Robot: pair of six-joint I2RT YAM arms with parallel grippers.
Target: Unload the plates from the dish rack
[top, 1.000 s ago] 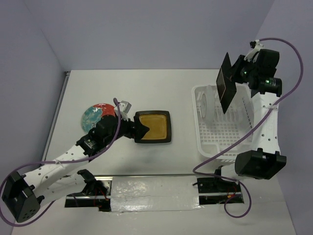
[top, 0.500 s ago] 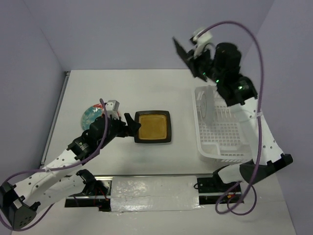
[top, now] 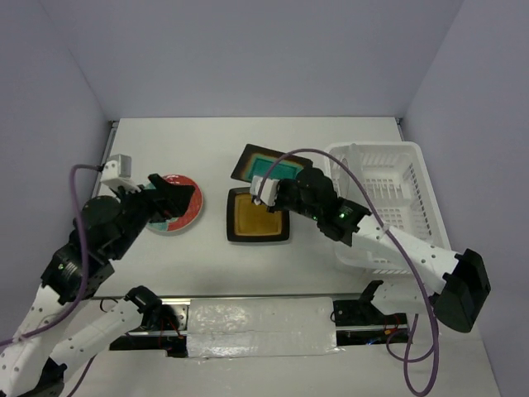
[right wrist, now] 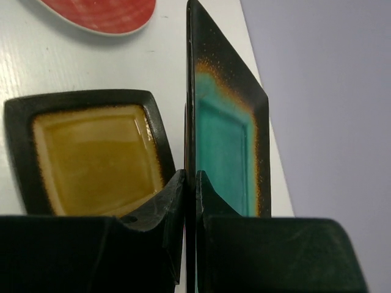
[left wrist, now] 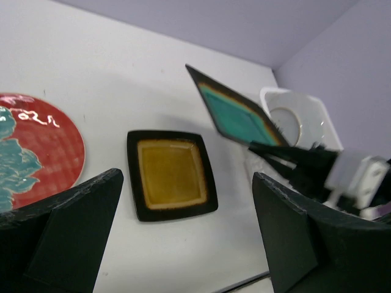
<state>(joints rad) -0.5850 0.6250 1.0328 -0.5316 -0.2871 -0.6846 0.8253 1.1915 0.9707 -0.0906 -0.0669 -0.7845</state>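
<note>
Next, my right gripper draws back, tilts the teal plate [top: 266,164] level and brings it down onto the amber square plate [top: 259,215] to release, as that lies flat and bare below.
My right gripper [top: 275,182] is shut on the rim of the square teal plate [top: 266,164], holding it tilted just behind the amber square plate [top: 259,215], which lies flat on the table. In the right wrist view the fingers [right wrist: 174,195] pinch the teal plate [right wrist: 226,140] edge-on beside the amber plate [right wrist: 98,155]. My left gripper [top: 183,198] is open and empty above the round red-rimmed plate [top: 169,217], which lies on the table. The left wrist view shows the red plate [left wrist: 36,152], amber plate [left wrist: 171,174] and teal plate [left wrist: 238,116].
The white dish rack [top: 388,178] stands at the right, partly behind my right arm. In the left wrist view a pale round plate [left wrist: 286,120] stands inside the rack [left wrist: 317,116]. A foil-taped strip runs along the table's near edge [top: 264,318].
My right arm has swung the teal plate from above the rack down and left to beside the amber plate. My left arm has drawn back left, off the amber plate.
</note>
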